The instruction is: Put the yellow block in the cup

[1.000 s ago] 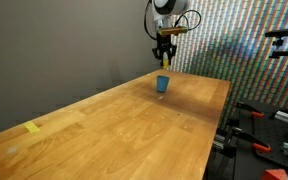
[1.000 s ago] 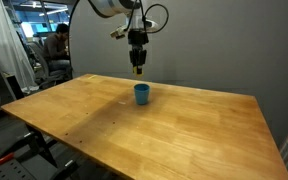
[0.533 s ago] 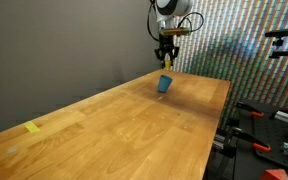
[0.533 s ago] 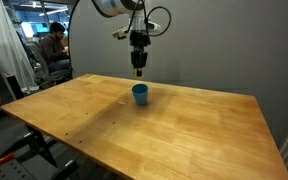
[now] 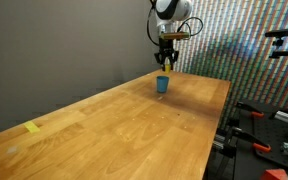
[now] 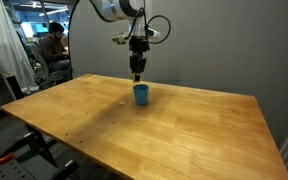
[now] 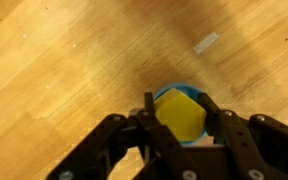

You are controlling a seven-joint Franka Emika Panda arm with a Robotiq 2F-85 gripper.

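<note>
I will gently move my gripper down and across toward the middle of the cup's opening (image 6: 141, 87) and let go of the yellow block, because the block is still above the blue rim.
The small blue cup (image 5: 163, 85) stands on the wooden table, also seen in an exterior view (image 6: 141, 94). My gripper (image 5: 165, 67) hangs right above it, also in an exterior view (image 6: 137, 75). In the wrist view the gripper (image 7: 180, 118) is shut on the yellow block (image 7: 181, 115), which covers most of the cup's blue rim (image 7: 164, 95) below it. The block is held above the cup's opening.
The wooden table (image 5: 124, 120) stretches long toward the near end. A flat yellow tape patch (image 5: 32, 127) lies at that end. A pale tape strip (image 7: 206, 43) lies on the wood near the cup. Clamps and gear (image 5: 274, 120) stand off the table's side.
The gripper with the yellow block has come down a little, closer to the cup's top. The cup has tipped back upright after a tilt.
</note>
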